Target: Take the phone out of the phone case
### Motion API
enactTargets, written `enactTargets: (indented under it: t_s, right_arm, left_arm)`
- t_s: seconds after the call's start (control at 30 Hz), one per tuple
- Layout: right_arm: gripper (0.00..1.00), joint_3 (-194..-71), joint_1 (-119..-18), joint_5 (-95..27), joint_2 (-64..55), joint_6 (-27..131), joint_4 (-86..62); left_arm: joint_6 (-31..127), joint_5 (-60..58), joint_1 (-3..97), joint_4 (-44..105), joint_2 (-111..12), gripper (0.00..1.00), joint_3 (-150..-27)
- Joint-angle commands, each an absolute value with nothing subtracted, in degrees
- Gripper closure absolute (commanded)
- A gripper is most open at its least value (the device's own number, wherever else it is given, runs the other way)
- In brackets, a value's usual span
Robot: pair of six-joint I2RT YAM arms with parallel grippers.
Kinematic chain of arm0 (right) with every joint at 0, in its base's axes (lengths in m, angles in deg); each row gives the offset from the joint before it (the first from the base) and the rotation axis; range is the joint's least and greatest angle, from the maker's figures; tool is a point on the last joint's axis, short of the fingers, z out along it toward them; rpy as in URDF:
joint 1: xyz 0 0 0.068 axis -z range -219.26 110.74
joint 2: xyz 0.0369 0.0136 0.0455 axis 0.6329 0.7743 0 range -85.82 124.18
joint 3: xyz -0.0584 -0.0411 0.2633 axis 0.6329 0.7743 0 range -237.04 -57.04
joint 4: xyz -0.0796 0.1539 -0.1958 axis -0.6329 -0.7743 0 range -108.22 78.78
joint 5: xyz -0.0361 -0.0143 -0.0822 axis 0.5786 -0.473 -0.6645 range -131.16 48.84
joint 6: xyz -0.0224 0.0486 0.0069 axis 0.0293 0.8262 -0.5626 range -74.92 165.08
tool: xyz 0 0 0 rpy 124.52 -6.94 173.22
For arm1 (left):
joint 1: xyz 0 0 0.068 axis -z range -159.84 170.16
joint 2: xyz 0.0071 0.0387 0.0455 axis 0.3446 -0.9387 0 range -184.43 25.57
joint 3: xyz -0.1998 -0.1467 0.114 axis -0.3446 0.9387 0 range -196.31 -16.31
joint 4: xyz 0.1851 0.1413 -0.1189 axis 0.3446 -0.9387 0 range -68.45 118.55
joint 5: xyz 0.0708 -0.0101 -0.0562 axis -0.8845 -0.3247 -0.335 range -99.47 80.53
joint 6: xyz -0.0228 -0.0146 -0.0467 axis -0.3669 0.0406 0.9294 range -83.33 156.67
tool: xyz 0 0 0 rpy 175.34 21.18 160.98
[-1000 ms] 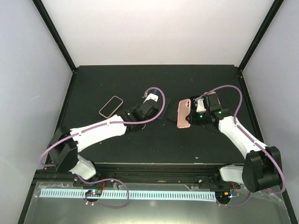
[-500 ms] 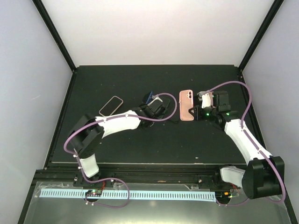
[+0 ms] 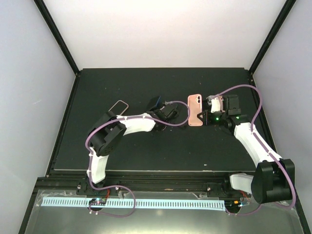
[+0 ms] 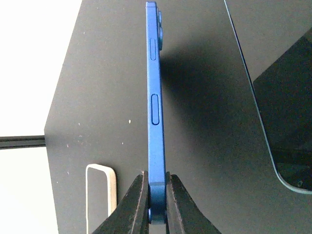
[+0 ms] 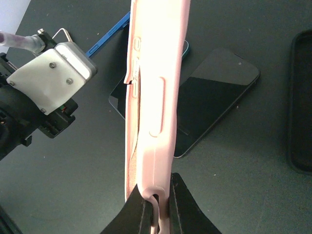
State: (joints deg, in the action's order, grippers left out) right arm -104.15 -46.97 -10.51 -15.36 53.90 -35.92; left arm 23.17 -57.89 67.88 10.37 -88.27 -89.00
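The pink case (image 3: pixel 195 110) in my right gripper moves back and down next onto bare tabletop below and to the gripper's right in the top view, and is released.
My left gripper (image 3: pixel 161 108) is shut on the bottom end of a blue phone (image 3: pixel 156 102), held on edge above the table. In the left wrist view the phone (image 4: pixel 155 97) stands edge-on between the fingers (image 4: pixel 134 207). My right gripper (image 3: pixel 204 116) is shut on the end of a pink phone case (image 3: pixel 195 110), a little to the right of the blue phone and apart from it. In the right wrist view the case (image 5: pixel 156 83) is edge-on, and the blue phone (image 5: pixel 108 36) shows behind it.
A black phone (image 5: pixel 214 97) lies flat on the dark table under the pink case; it also shows in the left wrist view (image 4: pixel 282 122). A white-rimmed phone with a dark screen (image 3: pixel 118 108) lies at the left. A black case (image 5: pixel 302 102) lies at the right.
The pink case moved back and right in my right gripper. The blue phone now shows in my left gripper, apart from the case. My left arm's elbow has swung in towards the middle.
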Motion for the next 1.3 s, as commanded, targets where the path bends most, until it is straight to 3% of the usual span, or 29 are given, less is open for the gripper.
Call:
enactTargets:
  t_s: [0.0, 0.43, 0.8, 1.0, 1.27]
  right_arm:
    - [0.99, -103.79, -46.43, -8.92, -15.08, 52.9, -33.7]
    - [0.99, -104.81, -45.29, -9.67, -14.33, 53.19, -34.06]
    - [0.99, -111.72, -41.26, -13.7, -10.51, 48.11, -41.52]
    - [0.99, -116.89, -33.25, -7.06, -6.41, 33.66, -50.53]
    - [0.99, -126.37, -26.08, -10.94, 3.66, 18.6, -71.4]
  left_arm:
    - [21.26, -56.28, 67.12, 10.32, -91.28, 0.91, -91.19]
    - [26.5, -50.74, 66.7, 7.39, -90.51, 0.66, -92.16]
    - [40.1, -39.53, 66.17, 1.24, -79.43, 0.4, -89.64]
    - [47.93, -27.76, 66.05, 3.09, -68.52, 0.4, -82.63]
    - [52.87, -10.77, 66.7, 15.03, -59.03, 0.45, -72.67]
